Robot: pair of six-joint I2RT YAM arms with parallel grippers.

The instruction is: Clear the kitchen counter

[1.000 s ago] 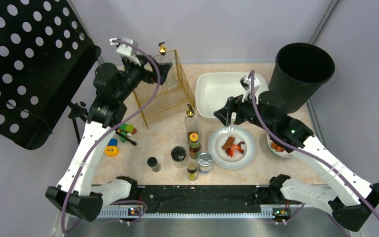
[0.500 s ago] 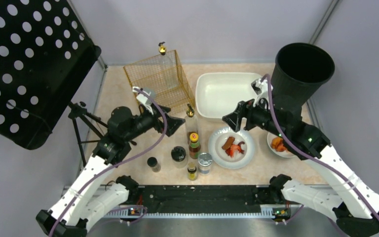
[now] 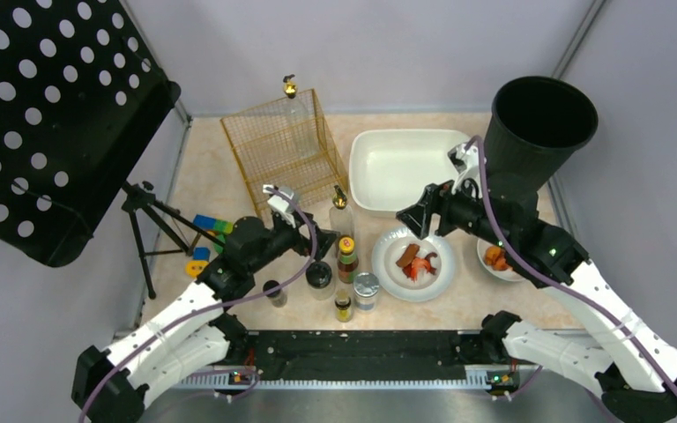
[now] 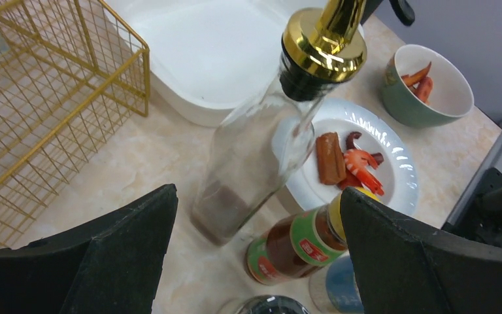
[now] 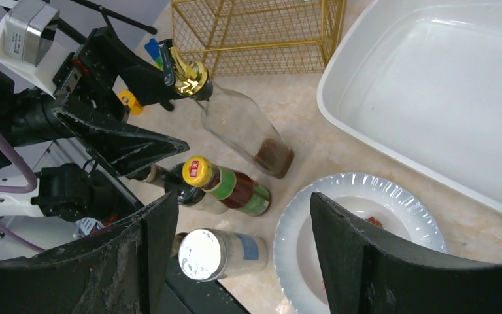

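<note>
My left gripper should move outward onto the glass bottle's neck [image 3: 340, 208] [image 4: 295, 98] next, because the neck is outward of the gripper's open fingers and clear of the sauce bottle's yellow cap.
The kitchen counter [image 3: 220, 181] holds a cluster of bottles and jars near its front middle. My left gripper [image 3: 315, 238] is open and empty, just left of them. In the left wrist view its jaws [image 4: 258, 196] stand wide apart, facing a clear glass bottle with a gold pourer [image 4: 261, 144] and a yellow-capped sauce bottle [image 4: 294, 245]. My right gripper [image 3: 410, 214] is open and empty above the far rim of a white plate of food [image 3: 414, 264]. In the right wrist view [image 5: 243, 199] it hangs over a silver-lidded jar [image 5: 209, 255] and the plate [image 5: 366, 196].
A gold wire basket [image 3: 286, 154] with a gold-topped bottle [image 3: 290, 86] stands at the back left. A white tub [image 3: 405, 167] and a black bin [image 3: 542, 123] are at the back right. A green bowl [image 3: 496, 260] lies right of the plate. Toy blocks [image 3: 203, 256] and a tripod [image 3: 154, 225] are at the left.
My left arm has swung from the wire basket at the back down to the bottle cluster. My right arm shifted slightly right, then stayed still.
</note>
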